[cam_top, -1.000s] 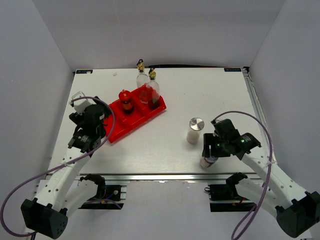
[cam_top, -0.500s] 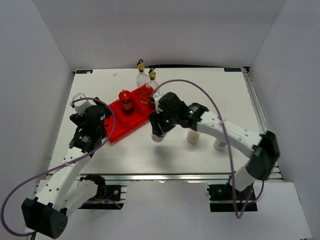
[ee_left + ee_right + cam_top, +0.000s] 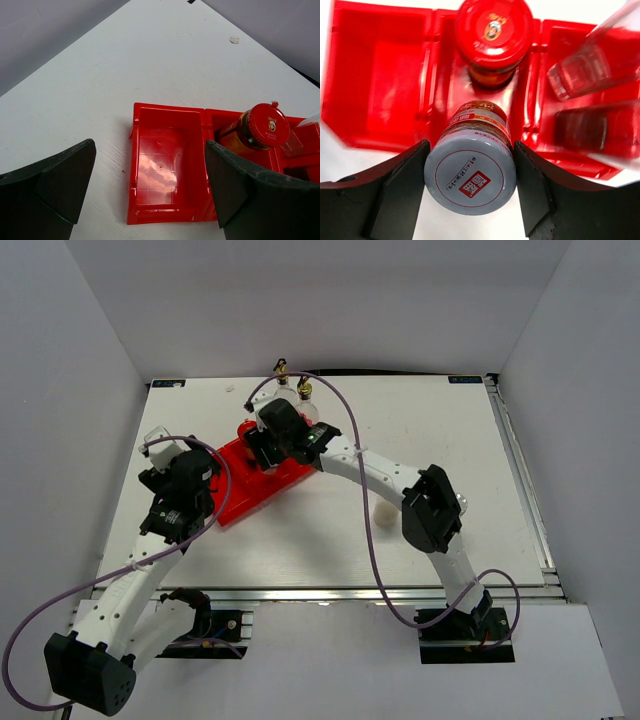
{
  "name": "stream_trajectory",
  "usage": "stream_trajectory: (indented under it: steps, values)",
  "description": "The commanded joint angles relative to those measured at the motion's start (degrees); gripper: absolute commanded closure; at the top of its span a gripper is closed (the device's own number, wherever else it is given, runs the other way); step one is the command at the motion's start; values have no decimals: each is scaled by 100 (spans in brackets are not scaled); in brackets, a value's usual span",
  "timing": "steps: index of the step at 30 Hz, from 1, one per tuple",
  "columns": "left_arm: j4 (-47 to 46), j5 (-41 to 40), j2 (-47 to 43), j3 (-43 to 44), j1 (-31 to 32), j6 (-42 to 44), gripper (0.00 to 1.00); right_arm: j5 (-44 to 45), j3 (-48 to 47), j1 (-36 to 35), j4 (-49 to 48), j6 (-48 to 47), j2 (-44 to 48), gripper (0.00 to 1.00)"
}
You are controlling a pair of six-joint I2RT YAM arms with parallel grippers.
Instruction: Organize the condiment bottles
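Note:
My right gripper needs to go down into the free space in the tray's middle section in front of the red-lidded jar (image 3: pixel 494 30) until the white-lidded jar stands inside, then open.
My right gripper (image 3: pixel 275 437) (image 3: pixel 470 150) is shut on a brown jar (image 3: pixel 470 175) with a white lid and holds it over the middle compartment of the red tray (image 3: pixel 235 495) (image 3: pixel 380 75), just in front of the red-lidded jar (image 3: pixel 494 30). Two clear glass bottles (image 3: pixel 580 70) stand in the tray's right compartment; their gold pourers (image 3: pixel 305 390) show from above. A shaker (image 3: pixel 385 513) stands on the table, partly hidden by the right arm. My left gripper (image 3: pixel 185 498) (image 3: pixel 150 145) is open and empty above the tray's empty left compartment (image 3: pixel 160 165).
The right arm stretches diagonally across the table from the front right to the tray. White walls close in the table at left, right and back. The red-lidded jar (image 3: pixel 262 127) shows in the left wrist view, right of the empty compartment.
The right arm has swung from the table's front right across to the tray, carrying the white-lidded jar. The left arm has not moved.

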State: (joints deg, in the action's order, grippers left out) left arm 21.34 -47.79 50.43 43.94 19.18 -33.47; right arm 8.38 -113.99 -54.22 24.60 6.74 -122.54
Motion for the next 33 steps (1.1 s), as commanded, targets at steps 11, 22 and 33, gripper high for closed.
stream_trajectory:
  steps: [11, 22, 33]
  values:
    - [-174, 85, -87, -96, -28, 60, 2, 472, -554, -10, -1352, -481, -621, 100]
    - [-157, 244, -95, -88, -28, 87, 2, 577, -440, -1, -1291, -305, -736, 36]
    - [-78, 376, -148, 35, -28, 60, 2, 120, -238, -1, -1036, -393, 63, 11]
